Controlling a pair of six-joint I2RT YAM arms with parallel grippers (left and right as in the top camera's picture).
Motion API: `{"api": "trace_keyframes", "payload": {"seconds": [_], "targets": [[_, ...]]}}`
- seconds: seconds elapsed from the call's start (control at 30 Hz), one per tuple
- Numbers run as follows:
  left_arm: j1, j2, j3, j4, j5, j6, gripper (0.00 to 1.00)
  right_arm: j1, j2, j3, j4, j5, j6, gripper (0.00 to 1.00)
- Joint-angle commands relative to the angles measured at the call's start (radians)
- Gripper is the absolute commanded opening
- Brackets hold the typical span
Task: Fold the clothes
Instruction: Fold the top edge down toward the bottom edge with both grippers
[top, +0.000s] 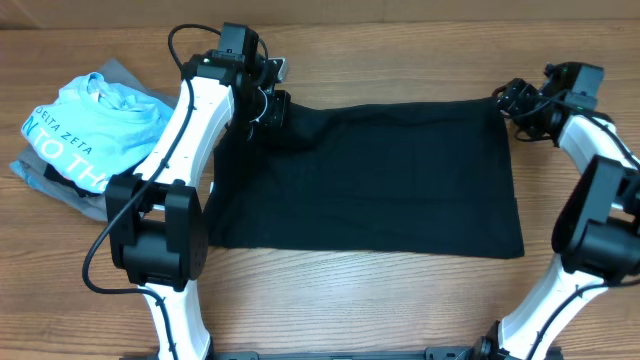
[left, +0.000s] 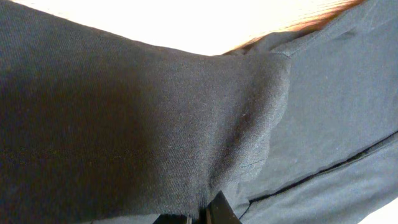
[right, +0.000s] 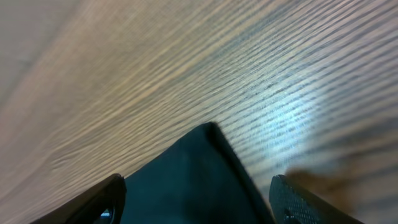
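Next, my right gripper moves down and to the left in the overhead view and brings its open fingers around the shirt's far corner (top: 494, 103) (right: 206, 143), which lies untouched there.
The clothes (top: 370, 180), a black T-shirt, lie spread as a wide rectangle across the middle of the table. My left gripper (top: 268, 108) sits at the shirt's far left corner, shut on a bunched pinch of the fabric. In the left wrist view the black cloth (left: 155, 124) fills the frame and runs down into the shut jaws at the bottom edge. My right gripper (top: 510, 100) hovers at the far right corner and stands open. In the right wrist view that corner of the clothes (right: 193, 186) lies between the two wide-apart fingers (right: 298, 202), touching neither.
A light-blue tee with white lettering (top: 85, 130) lies crumpled on grey garments (top: 35, 170) at the left edge. Bare wooden table (top: 330, 300) runs along the front of the shirt.
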Motion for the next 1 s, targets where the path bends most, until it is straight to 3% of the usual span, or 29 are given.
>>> {"api": "trace_keyframes", "payload": {"seconds": [0.0, 0.13, 0.27, 0.3, 0.33, 0.37, 0.43, 0.73, 0.97], "targets": [[-0.002, -0.031, 0.022, -0.007, -0.006, -0.006, 0.04, 0.035, 0.066, 0.021, 0.055, 0.093, -0.012, 0.78], [-0.005, -0.030, 0.022, -0.010, -0.003, -0.007, 0.04, 0.060, 0.127, 0.021, 0.109, 0.092, -0.012, 0.77], [-0.005, -0.031, 0.022, -0.021, -0.003, -0.007, 0.04, 0.092, 0.167, 0.021, 0.109, 0.077, -0.012, 0.59], [-0.005, -0.031, 0.022, -0.024, -0.003, -0.007, 0.04, 0.093, 0.167, 0.021, 0.100, 0.077, -0.012, 0.51], [-0.005, -0.031, 0.022, -0.029, -0.003, -0.007, 0.04, 0.092, 0.163, 0.023, 0.092, 0.077, -0.011, 0.36], [-0.005, -0.031, 0.022, -0.029, -0.003, -0.007, 0.04, 0.090, 0.161, 0.024, 0.087, 0.077, -0.011, 0.29], [-0.005, -0.031, 0.022, -0.035, -0.003, -0.006, 0.04, 0.069, 0.114, 0.024, 0.033, 0.076, -0.007, 0.04], [0.004, -0.037, 0.061, -0.085, -0.015, 0.002, 0.08, 0.022, -0.166, 0.024, -0.140, 0.077, -0.008, 0.04], [0.004, -0.037, 0.074, -0.190, -0.074, 0.017, 0.10, 0.012, -0.197, 0.024, -0.275, 0.077, -0.007, 0.04]]}}
